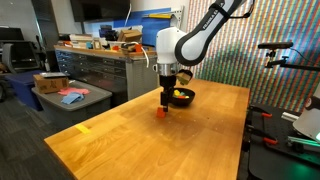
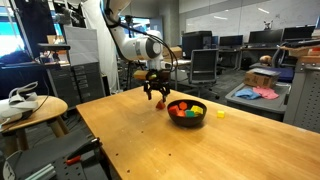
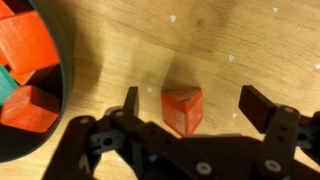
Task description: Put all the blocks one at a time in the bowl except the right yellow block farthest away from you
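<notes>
My gripper moves down, open, onto the red block next, one finger on either side, and closes, since this block stands on the tabletop outside the bowl (image 1: 186,100).
A red block (image 3: 182,108) stands on the wooden table just outside the black bowl (image 3: 62,60). My gripper (image 3: 195,105) hangs over this block, open, both fingers well clear of its sides. Inside the bowl lie red blocks (image 3: 25,45) and a green one (image 3: 5,85). In both exterior views the gripper (image 1: 165,98) (image 2: 157,97) hovers beside the bowl (image 1: 186,100) (image 2: 187,122), with the red block (image 1: 162,113) on the table under it. A single yellow block (image 2: 220,114) sits on the table on the bowl's other side.
The long wooden table (image 1: 150,150) stretches toward the camera, with a small yellow mark (image 1: 84,128) near one edge. Cabinets (image 1: 95,65) and office chairs (image 2: 205,65) stand beyond the table edges.
</notes>
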Motion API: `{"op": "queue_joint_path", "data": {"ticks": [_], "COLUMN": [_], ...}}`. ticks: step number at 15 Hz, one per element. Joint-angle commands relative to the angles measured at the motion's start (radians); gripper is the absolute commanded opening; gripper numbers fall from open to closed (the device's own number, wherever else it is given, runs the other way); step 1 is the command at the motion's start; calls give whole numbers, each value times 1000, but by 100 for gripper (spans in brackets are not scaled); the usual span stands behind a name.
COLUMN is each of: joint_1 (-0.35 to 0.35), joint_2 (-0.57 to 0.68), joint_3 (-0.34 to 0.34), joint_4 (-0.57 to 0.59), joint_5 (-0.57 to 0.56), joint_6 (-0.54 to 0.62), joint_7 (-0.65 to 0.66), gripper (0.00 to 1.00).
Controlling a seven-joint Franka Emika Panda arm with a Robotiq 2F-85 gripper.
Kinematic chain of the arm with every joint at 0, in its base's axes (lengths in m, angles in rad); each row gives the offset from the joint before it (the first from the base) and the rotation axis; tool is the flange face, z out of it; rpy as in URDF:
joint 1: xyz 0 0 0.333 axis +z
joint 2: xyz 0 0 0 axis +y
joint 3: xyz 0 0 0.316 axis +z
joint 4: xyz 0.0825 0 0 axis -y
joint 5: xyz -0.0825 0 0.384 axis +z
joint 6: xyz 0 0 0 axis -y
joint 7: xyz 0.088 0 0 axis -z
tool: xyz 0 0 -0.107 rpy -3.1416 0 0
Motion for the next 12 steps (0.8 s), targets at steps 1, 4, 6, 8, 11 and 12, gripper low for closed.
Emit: {"op": "queue_joint_path", "data": {"ticks": [1,4,6,8,11,12], "joint_1": [18,24,24,24,28,32], "joint_2": [32,94,124,147,176,182], "joint_3": [-27,-38,-38,-34,-35,-38], "joint_4": [35,94,131,163,200,207], "joint_5": [-5,-4,3,9,12,10], "joint_6": [-20,-10,-11,-14,-22,-24], "joint_7": [65,91,93,88,90,96], "gripper": [100,100,100,98,70,60]}}
